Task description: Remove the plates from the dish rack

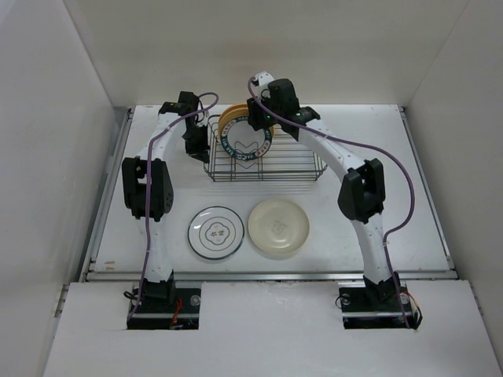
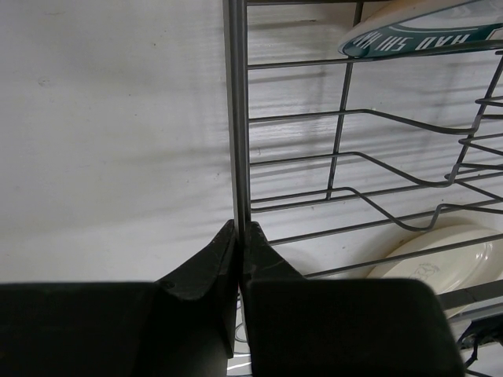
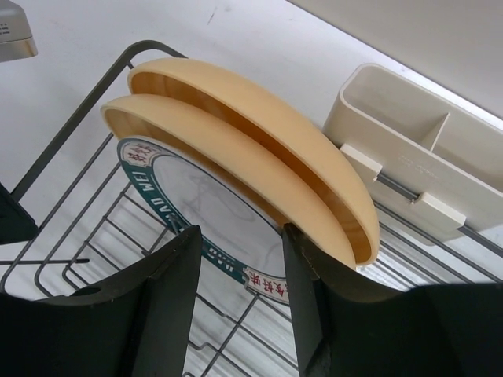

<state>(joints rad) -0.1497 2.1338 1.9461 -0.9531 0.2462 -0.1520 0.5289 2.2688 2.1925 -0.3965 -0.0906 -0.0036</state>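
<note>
I will bring my right gripper down onto the plate's red-marked edge (image 1: 269, 133) (image 3: 273, 280), with one finger on each side, and close it, because the teal rim already shows between my open fingers.
The dark wire dish rack (image 1: 299, 161) stands at the back centre. In it the white plate with the lettered dark-teal rim (image 1: 245, 147) leans upright, with two yellow-orange rims (image 3: 259, 126) close behind it. My right gripper (image 3: 240, 230) is open just above the teal-rimmed plate (image 3: 196, 196); its jaws straddle that rim and the right finger is near the front yellow rim. My left gripper (image 2: 238, 229) is shut on the rack's left end wire (image 2: 236, 118). The white plate with a dark ring (image 1: 215, 232) and the cream plate (image 1: 278, 228) lie flat on the table in front.
A white plastic holder (image 3: 416, 149) is clipped to the rack's far long side, right behind the yellow rims. White walls close in the table on the left, right and back. The cream plate shows through the rack wires in the left wrist view (image 2: 448, 251).
</note>
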